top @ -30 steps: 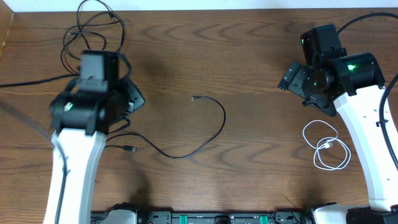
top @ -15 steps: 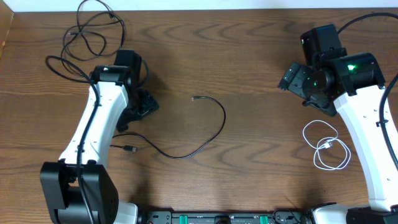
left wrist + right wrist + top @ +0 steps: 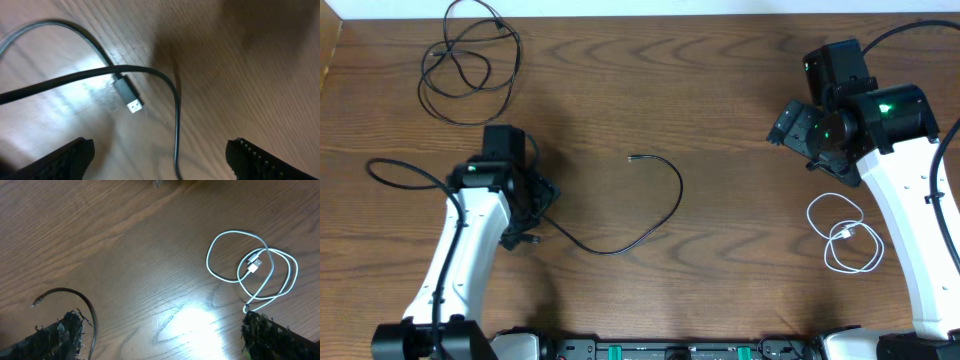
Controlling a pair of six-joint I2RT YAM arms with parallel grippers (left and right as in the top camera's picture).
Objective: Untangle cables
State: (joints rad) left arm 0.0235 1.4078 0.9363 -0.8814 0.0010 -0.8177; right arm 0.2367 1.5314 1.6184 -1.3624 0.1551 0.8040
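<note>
The left gripper moves down beside the plug next and closes its fingers on the black cable [image 3: 545, 217] [image 3: 177, 144], because the cord still lies below the gap between them.
One black cable [image 3: 470, 58] lies coiled at the table's far left. A second black cable [image 3: 665, 215] curves across the middle; its plug [image 3: 129, 98] lies just ahead of my left gripper [image 3: 160, 160]. That gripper [image 3: 533, 196] hovers open over this cable's near-left end, and the cord runs below the gap between its fingers [image 3: 75, 156] without touching them. The white cable [image 3: 845, 235] lies looped at the right, also seen as the white cable [image 3: 252, 270] in the right wrist view. My right gripper [image 3: 167, 335] is open and empty, and it is raised above the wood at the far right [image 3: 798, 128].
A thicker black lead [image 3: 400, 172] loops out left of my left arm. The table's far edge runs just behind the coiled cable, against a white strip [image 3: 620, 8]. My right arm [image 3: 910, 220] stretches along the right side beside the white cable.
My left gripper has opened and come down and a little toward the front, over the middle cable's plug end. The right arm has not moved.
</note>
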